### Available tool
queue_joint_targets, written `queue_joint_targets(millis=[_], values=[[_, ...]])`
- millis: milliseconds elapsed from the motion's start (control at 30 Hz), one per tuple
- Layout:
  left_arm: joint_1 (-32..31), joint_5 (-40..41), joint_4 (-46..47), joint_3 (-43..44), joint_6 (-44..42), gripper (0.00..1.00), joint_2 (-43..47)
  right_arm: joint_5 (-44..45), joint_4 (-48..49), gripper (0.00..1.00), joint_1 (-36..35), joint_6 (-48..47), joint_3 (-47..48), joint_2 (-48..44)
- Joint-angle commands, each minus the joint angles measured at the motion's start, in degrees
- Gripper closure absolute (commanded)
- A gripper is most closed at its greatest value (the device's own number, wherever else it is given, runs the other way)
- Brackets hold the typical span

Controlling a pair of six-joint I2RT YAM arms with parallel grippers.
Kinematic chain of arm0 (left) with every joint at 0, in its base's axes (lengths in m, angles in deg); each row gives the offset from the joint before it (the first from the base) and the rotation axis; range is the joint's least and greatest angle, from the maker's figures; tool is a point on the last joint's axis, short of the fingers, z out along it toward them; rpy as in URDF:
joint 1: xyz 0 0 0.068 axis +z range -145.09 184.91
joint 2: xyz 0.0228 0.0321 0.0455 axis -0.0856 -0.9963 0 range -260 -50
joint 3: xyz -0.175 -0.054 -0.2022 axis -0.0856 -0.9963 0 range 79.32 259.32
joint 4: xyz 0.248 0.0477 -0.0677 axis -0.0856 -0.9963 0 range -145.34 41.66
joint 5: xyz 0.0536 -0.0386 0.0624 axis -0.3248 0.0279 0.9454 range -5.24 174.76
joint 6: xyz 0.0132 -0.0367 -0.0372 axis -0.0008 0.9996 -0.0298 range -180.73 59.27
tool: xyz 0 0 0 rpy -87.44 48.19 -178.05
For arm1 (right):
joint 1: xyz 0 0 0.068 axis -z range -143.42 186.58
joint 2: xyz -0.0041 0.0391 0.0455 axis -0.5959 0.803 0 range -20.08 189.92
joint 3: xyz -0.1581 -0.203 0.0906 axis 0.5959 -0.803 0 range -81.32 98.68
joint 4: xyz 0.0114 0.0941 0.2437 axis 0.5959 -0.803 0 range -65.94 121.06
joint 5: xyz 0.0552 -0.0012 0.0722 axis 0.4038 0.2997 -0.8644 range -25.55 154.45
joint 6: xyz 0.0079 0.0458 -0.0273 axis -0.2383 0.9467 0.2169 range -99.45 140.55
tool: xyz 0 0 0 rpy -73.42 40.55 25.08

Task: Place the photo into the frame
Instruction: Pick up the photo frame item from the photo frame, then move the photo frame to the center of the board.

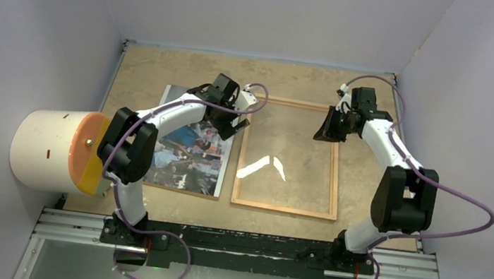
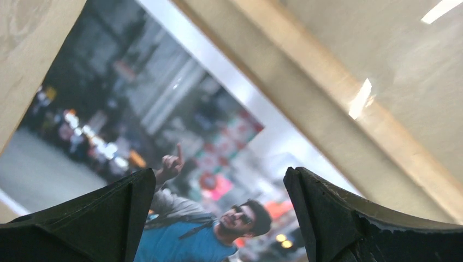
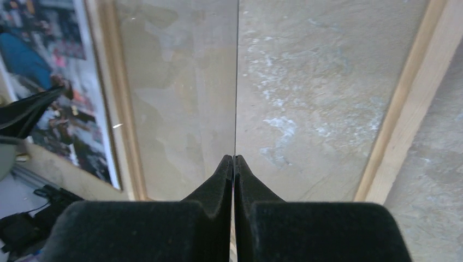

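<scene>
My left gripper moves to its right in the top view and down astride the frame's photo-side edge below next, since it is still over the print [image 2: 164, 136].
The photo [image 1: 189, 150] lies face up on the table left of the frame [image 1: 284, 209], a light-wood rectangle. My left gripper [image 1: 232, 120] is open and hovers low over the photo's far right part. In the left wrist view its fingers [image 2: 218, 173] straddle the print [image 2: 164, 136], with the frame's moulding [image 2: 338, 103] to the right. My right gripper [image 1: 329, 126] is over the frame's far right part. In the right wrist view it [image 3: 235, 158] is shut on the thin edge of the clear glass pane [image 3: 180, 82], seen edge-on and raised off the frame's moulding [image 3: 404, 98].
A white cylinder with an orange lid [image 1: 51, 147] lies at the table's left edge, beside the left arm. A brown board edge [image 1: 181, 190] shows under the photo's near side. Grey walls close in the table on three sides.
</scene>
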Motion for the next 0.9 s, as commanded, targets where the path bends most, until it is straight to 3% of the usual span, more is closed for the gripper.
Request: queue_joint_targets(millis=[0, 167, 433, 667, 867], values=[[-1.9, -7.0, 0.6, 3.2, 4.7, 0.00, -1.8, -8.6, 3.7, 1.00, 0.9, 4.1, -2.5, -6.9], [-3.3, -13.3, 0.8, 5.4, 11.0, 0.04, -5.3, -5.9, 3.2, 1.00, 1.9, 5.8, -5.4, -11.2], [-5.9, -11.1, 1.1, 8.1, 15.9, 0.06, -9.7, -4.4, 2.1, 1.00, 2.6, 5.8, -5.0, -14.2], [-5.9, -11.9, 0.1, 10.6, 16.9, 0.07, -10.0, -7.1, 6.1, 1.00, 11.4, 12.1, -3.4, -21.9], [-5.9, -12.1, 0.6, 10.4, 17.1, 0.07, -8.4, -4.8, 5.1, 1.00, 13.3, 14.3, -0.6, -25.1]])
